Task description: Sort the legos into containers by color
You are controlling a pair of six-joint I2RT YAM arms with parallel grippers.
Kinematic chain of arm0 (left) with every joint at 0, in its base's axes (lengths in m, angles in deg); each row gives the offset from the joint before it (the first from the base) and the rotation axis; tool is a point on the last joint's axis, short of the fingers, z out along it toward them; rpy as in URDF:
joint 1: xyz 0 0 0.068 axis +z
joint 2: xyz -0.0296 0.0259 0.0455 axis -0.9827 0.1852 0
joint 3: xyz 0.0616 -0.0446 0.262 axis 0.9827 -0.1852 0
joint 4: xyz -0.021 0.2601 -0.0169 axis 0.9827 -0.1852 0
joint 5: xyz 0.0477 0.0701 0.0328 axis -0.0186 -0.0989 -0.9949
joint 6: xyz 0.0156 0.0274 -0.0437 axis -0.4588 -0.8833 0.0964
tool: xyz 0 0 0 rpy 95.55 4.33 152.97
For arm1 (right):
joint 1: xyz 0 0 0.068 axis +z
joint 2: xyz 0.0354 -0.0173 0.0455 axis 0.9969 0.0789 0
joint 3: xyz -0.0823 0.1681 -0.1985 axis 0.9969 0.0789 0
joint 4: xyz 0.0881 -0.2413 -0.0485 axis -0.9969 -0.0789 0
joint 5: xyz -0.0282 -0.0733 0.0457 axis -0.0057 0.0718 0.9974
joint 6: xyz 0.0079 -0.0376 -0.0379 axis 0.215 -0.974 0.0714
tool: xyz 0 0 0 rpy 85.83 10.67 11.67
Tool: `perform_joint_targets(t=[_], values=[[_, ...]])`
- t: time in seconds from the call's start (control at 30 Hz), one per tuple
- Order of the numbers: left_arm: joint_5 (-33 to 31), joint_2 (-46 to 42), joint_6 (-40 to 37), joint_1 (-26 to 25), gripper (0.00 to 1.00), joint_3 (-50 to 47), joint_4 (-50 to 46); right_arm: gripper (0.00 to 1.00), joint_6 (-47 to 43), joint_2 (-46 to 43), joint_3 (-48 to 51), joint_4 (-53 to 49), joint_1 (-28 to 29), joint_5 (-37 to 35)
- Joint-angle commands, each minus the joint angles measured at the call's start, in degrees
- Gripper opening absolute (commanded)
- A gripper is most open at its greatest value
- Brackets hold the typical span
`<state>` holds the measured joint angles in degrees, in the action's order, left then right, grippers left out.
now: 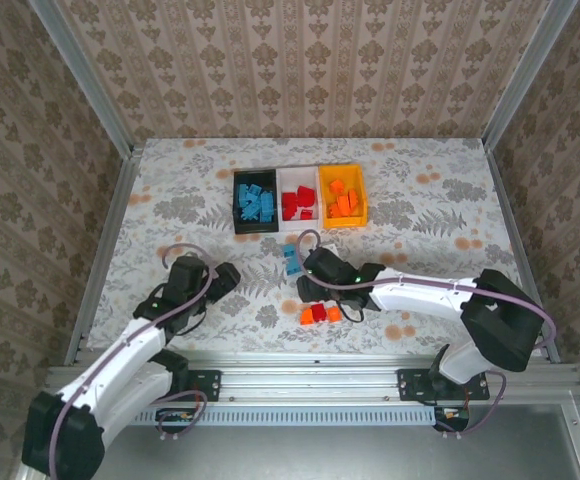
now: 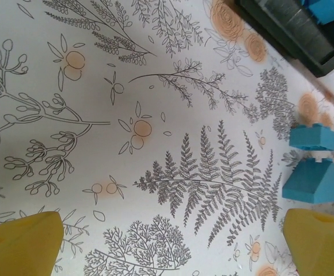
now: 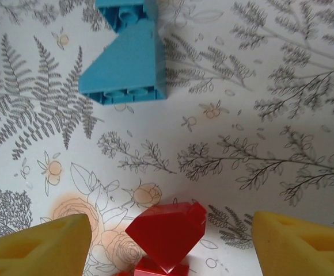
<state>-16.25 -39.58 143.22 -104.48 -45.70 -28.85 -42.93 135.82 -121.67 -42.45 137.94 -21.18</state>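
The red lego is below my right gripper, which should next lower its open yellow fingers past the lego's sides and close them.
Three joined containers stand at the back: the black bin holds blue legos, the white bin red ones, the orange-yellow bin orange ones. Loose on the table lie two blue legos and a small cluster of an orange lego, a red lego and another orange lego. My right gripper is open, with a red lego lying between its yellow fingers, apart from both. Two blue legos lie beyond it. My left gripper is open over bare cloth.
The left wrist view shows two blue legos at its right edge and a corner of the black bin at top right. Patterned walls and metal rails fence the floral table.
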Motion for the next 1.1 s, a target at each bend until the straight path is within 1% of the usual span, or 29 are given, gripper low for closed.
perform_joint_targets(t=[0.0,0.1,0.2,0.4,0.5,0.6,0.7,0.93,1.07], values=[[-0.1,-3.6,2.4,-0.3,1.0,-1.4,1.6,0.75,2.8,2.1,-1.4,-1.4,1.1,-1.4],[0.0,-3.5,2.5,-0.3,1.0,-1.9,2.5,0.71,3.6,3.7,-1.5,-0.7,1.1,-1.5],[1.2,-1.2,2.6,-0.3,1.0,-1.9,4.2,0.64,3.8,5.6,-1.9,0.2,1.1,-1.7],[3.4,2.8,3.0,-0.5,1.0,-2.3,6.8,0.58,3.2,9.3,-3.5,1.0,1.0,-2.2],[3.1,2.8,2.9,-0.5,1.0,-2.3,6.9,0.51,2.5,10.3,-4.0,1.4,0.7,-2.9],[2.7,2.7,2.7,-0.4,1.0,-2.1,7.1,0.41,2.3,10.7,-4.2,1.5,0.2,-2.7],[2.5,2.9,2.5,-0.5,1.0,-2.0,7.3,0.37,1.8,10.0,-4.5,1.1,0.0,-3.4],[3.2,4.6,2.2,-0.5,1.0,-1.5,8.5,0.35,-0.3,5.7,-5.6,-1.4,-0.5,-5.9],[4.1,5.7,1.9,-0.5,1.0,-1.3,9.6,0.35,-3.1,2.2,-7.4,-2.8,-3.4,-6.6]])
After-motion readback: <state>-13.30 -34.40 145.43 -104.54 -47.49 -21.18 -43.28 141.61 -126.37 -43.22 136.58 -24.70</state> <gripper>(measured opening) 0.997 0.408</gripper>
